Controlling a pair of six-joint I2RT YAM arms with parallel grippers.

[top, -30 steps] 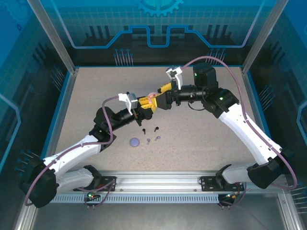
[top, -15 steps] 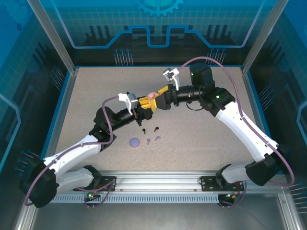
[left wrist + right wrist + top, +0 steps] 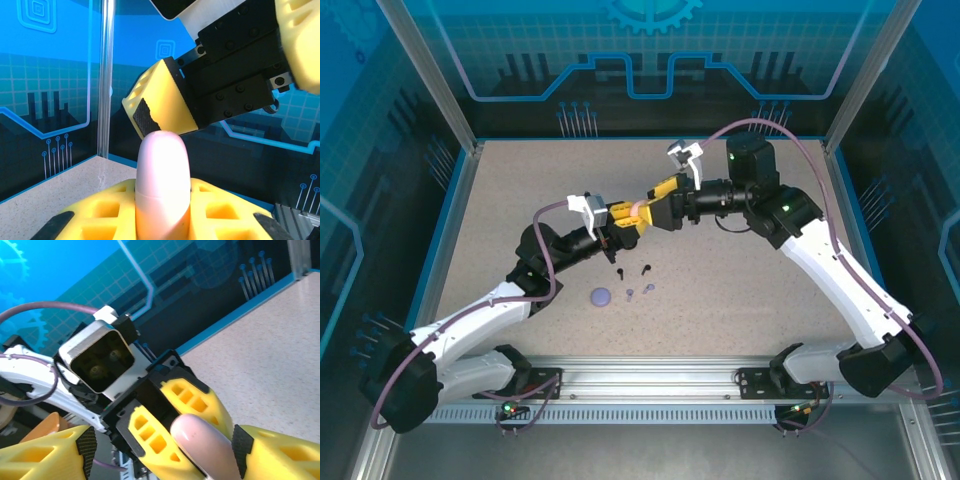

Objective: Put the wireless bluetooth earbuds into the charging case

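My left gripper tips its fingers downward next, lowers to the bare tabletop below it beside the black earbuds, and releases the case clear of the earbuds.
A pale pink charging case (image 3: 638, 205) is held above the table with my left gripper (image 3: 628, 214) shut on it. In the left wrist view the case (image 3: 162, 180) stands edge-on between my yellow fingers (image 3: 102, 215), its seam closed. My right gripper (image 3: 657, 210) meets it from the right and stands open. Its pads (image 3: 241, 446) straddle the case (image 3: 202, 442) without clamping it. On the table below lie two black earbuds (image 3: 620, 271) (image 3: 645, 267) and two lavender earbuds (image 3: 630, 293) (image 3: 649, 288). The pink earbuds are hidden.
A round lavender case (image 3: 602, 296) lies on the speckled table left of the lavender earbuds. Opaque walls printed with blue and black graphics and aluminium posts (image 3: 440, 95) enclose the table. A metal rail (image 3: 650, 375) runs along the near edge.
My right gripper shifted a little left and then back right at the pink case. The left arm and the things on the table have stayed put.
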